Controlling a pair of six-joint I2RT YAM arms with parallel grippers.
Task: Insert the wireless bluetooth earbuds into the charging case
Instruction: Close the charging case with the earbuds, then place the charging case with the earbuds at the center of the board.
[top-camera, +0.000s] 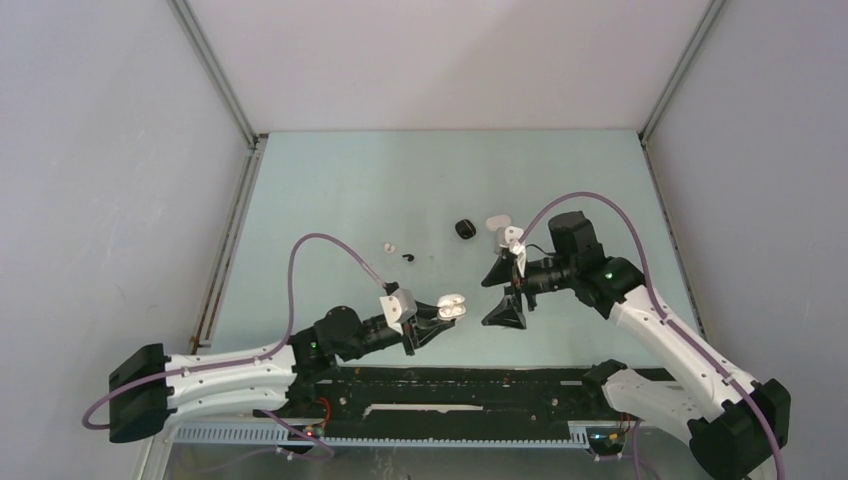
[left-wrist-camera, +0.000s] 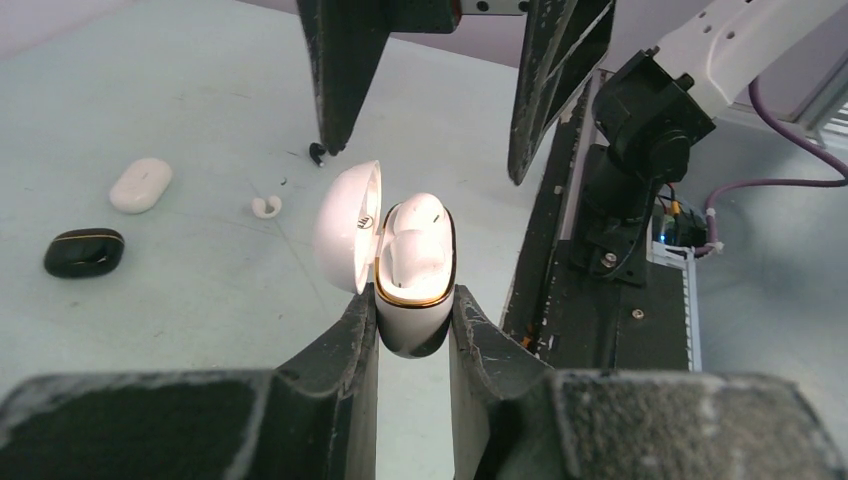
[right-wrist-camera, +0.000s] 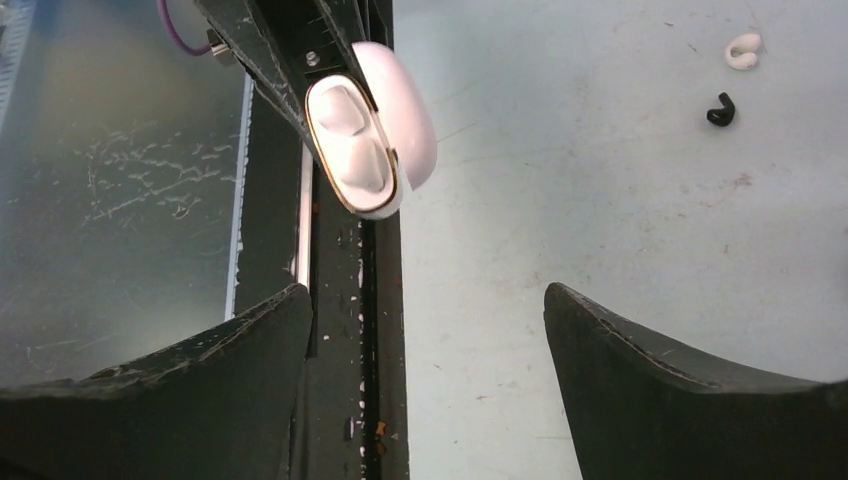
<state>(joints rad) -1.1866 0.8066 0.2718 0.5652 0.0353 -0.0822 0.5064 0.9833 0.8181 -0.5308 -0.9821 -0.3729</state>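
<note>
My left gripper lowers the charging case (left-wrist-camera: 415, 270) to the bare tabletop next and releases its base there, since that clear patch lies below the gripper.
My left gripper (top-camera: 440, 318) is shut on the base of a white, gold-rimmed charging case (left-wrist-camera: 415, 270), held up off the table with its lid (left-wrist-camera: 345, 225) swung open to the left. White rounded shapes (left-wrist-camera: 418, 240) fill its wells; I cannot tell whether they are earbuds. My right gripper (top-camera: 503, 292) hangs open just right of the case, empty, its fingers (left-wrist-camera: 340, 70) apart. In the right wrist view the case (right-wrist-camera: 365, 140) is ahead of the left finger. A white earbud (top-camera: 390, 246) and a black earbud (top-camera: 407, 256) lie loose on the table.
A shut black case (top-camera: 465, 228) and a shut white case (top-camera: 495, 220) lie mid-table behind the right gripper. The black base rail (top-camera: 460, 385) runs along the near edge. Grey walls close the table's sides and back.
</note>
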